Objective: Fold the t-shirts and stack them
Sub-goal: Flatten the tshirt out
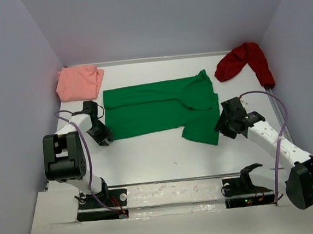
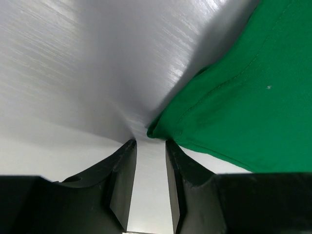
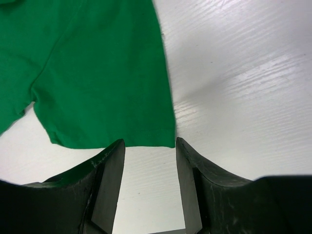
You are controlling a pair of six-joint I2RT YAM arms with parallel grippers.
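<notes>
My left gripper should next move slightly outward onto the near corner of the green t-shirt and close, because its open fingers have only bare table between them.
A bright green t-shirt [image 1: 161, 111] lies spread across the middle of the table, partly folded lengthwise. At its lower left corner [image 2: 163, 127] sits my left gripper [image 1: 104, 137], open, with bare table between its fingers and the cloth corner just ahead of the tips. My right gripper [image 1: 221, 126] is open too, just short of the hem of the green sleeve [image 3: 146, 139]; nothing is between its fingers. A salmon-pink t-shirt [image 1: 78, 83] lies folded at the back left. A dark red t-shirt [image 1: 246, 61] lies crumpled at the back right.
Grey walls enclose the white table [image 1: 149, 156] on three sides. The arm bases [image 1: 98, 201] stand at the near edge, with a purple cable [image 1: 280, 122] looping by the right arm.
</notes>
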